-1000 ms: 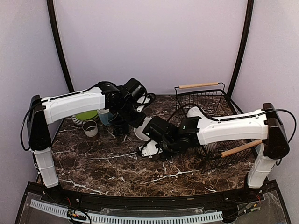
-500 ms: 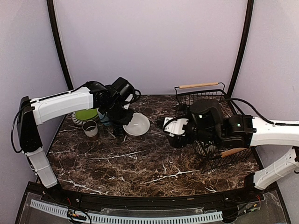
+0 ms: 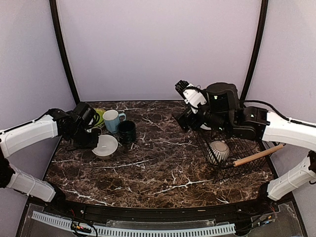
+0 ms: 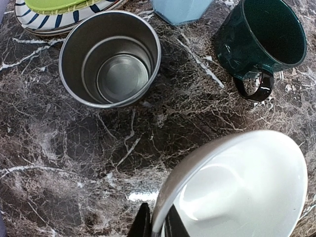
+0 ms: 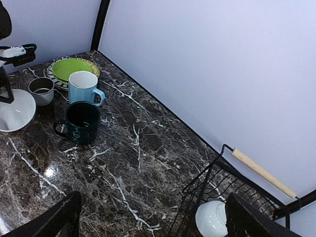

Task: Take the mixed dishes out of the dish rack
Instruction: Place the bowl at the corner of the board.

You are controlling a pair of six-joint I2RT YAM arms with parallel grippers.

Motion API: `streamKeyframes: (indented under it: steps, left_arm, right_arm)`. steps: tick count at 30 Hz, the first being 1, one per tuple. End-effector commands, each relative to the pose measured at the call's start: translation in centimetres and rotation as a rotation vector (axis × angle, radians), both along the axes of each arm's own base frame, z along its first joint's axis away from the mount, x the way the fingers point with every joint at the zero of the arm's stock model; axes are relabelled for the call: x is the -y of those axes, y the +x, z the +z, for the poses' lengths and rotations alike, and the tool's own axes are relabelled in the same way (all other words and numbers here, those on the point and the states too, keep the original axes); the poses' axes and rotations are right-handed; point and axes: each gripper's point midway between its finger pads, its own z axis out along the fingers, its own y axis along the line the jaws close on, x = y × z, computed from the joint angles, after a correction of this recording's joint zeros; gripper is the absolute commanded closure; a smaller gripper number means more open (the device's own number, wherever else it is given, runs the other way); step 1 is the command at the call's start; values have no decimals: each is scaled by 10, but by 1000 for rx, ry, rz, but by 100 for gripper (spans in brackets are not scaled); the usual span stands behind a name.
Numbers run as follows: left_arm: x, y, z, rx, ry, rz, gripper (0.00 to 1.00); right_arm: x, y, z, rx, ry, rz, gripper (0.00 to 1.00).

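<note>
My left gripper lowers the white bowl next onto the bare marble on the near side of the grey cup [image 4: 109, 58] and dark green mug.
My left gripper [image 4: 159, 226] is shut on the rim of a white bowl [image 4: 242, 187], one finger inside and one outside. It holds the bowl [image 3: 105, 145] low at the table's left. Just beyond it are a small grey cup [image 4: 109, 58], a dark green mug [image 3: 127, 131], a light blue mug [image 3: 112, 120] and a lime-green plate [image 5: 74, 68] lying on a striped plate [image 4: 34, 22]. The black wire dish rack [image 3: 224, 163] stands at the right with a striped grey bowl [image 3: 217, 151] and a white dish [image 5: 212, 217] in it. My right gripper [image 3: 185, 106] hangs open and empty, high over the rack's left end.
The rack's near wooden handle [image 3: 256, 155] juts toward the right arm; its far handle [image 5: 261, 173] lies by the back wall. Dark marble table [image 3: 158, 168] runs between the unloaded dishes and the rack. Black frame posts [image 3: 61, 49] stand at the back corners.
My left arm has drawn back to the left and nearer, carrying the white bowl away from the centre. My right arm has lifted and swung from mid-table to above the rack's left end, jaws wide.
</note>
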Motion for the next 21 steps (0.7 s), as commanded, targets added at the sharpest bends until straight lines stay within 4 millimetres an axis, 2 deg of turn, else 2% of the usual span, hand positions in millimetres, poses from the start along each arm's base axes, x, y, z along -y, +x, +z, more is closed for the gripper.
streamKeyframes:
  steps: [1,3,9,15,17,20,21]
  left_arm:
    - [10,14,-1,31,-77,58,99]
    - [7,15,-12,27,-61,78,99]
    - [4,14,-39,29,-60,102,99]
    - [0,8,-59,2,-40,96,98]
    - [1,6,-61,1,-47,91,94]
    - [0,3,-61,0,-48,90,79]
    - [-1,2,-59,5,-50,91,76]
  right_arm:
    - [-13,-1,-9,-178,111,26,1]
    - [-15,3,-7,-216,142,24,1]
    - [-2,18,3,-314,221,-28,1]
    - [12,20,15,-322,311,-13,1]
    - [15,21,15,-326,323,-16,1]
    - [18,22,11,-344,324,-22,1]
    - [19,22,10,-349,321,-26,1]
